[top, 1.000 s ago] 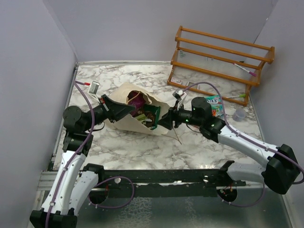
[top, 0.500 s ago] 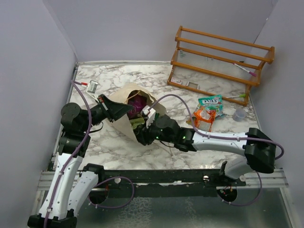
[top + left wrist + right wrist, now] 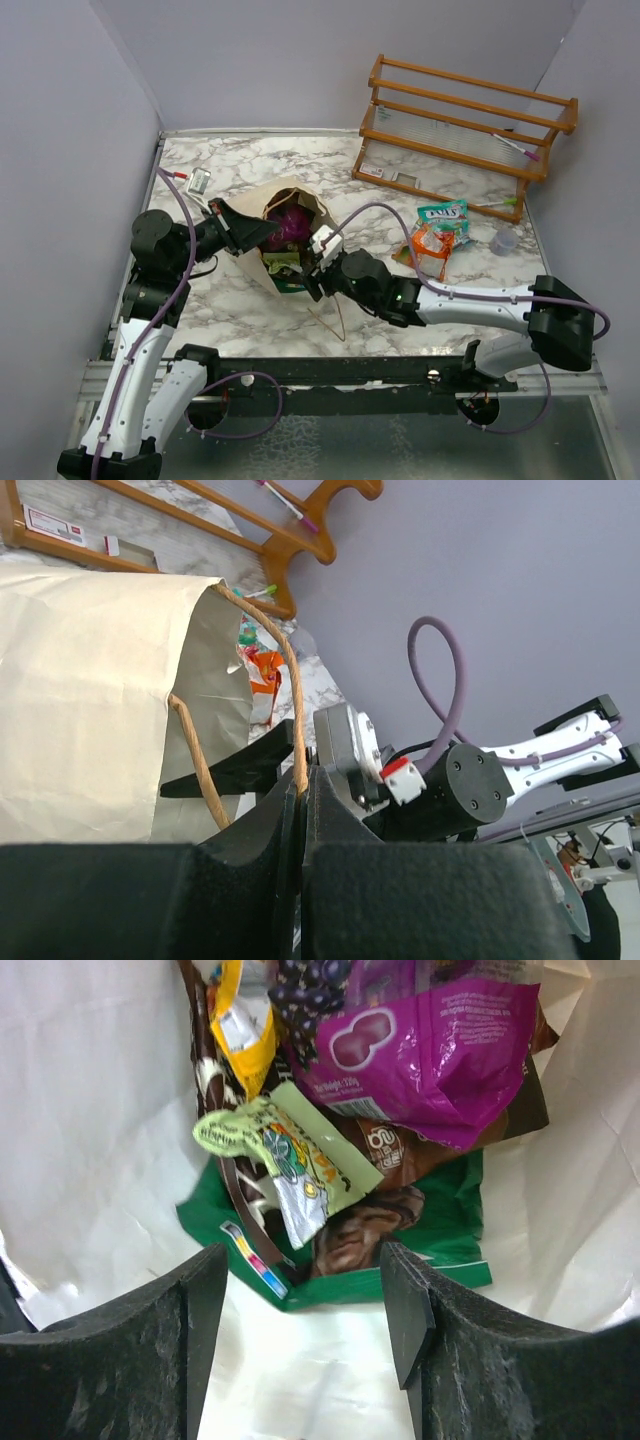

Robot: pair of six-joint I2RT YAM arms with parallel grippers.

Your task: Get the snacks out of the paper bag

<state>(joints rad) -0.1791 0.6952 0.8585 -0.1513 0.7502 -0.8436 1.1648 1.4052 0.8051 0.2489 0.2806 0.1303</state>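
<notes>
The light-green packet's near corner (image 3: pixel 293 267) (image 3: pixel 306 1222) lies uncovered, so my right gripper will next move deeper into the paper bag, to the left in the top view, onto that corner.
The paper bag (image 3: pixel 252 262) lies on its side with its mouth facing right. My left gripper (image 3: pixel 262 230) is shut on its brown cord handle (image 3: pixel 296 735) and holds the mouth up. My right gripper (image 3: pixel 305 1310) is open inside the mouth (image 3: pixel 305 273), with nothing between its fingers (image 3: pixel 200 1305). Just ahead of it lie the snacks: a green bag (image 3: pixel 445 1235), a light-green packet (image 3: pixel 290 1155), a dark brown one (image 3: pixel 400 1160), a magenta-purple one (image 3: pixel 430 1045) and a yellow one (image 3: pixel 240 1030). An orange packet (image 3: pixel 430 245) and a green-white packet (image 3: pixel 443 213) lie on the table to the right.
An orange wooden rack (image 3: pixel 465 125) stands at the back right. A clear plastic cup (image 3: pixel 503 241) sits near it. A loose cord handle (image 3: pixel 335 315) trails onto the marble table (image 3: pixel 240 310) in front of the bag.
My right arm has swung from the bag's right side down to its mouth, and the gripper now sits inside. The left gripper still holds the handle; the bag has shifted slightly.
</notes>
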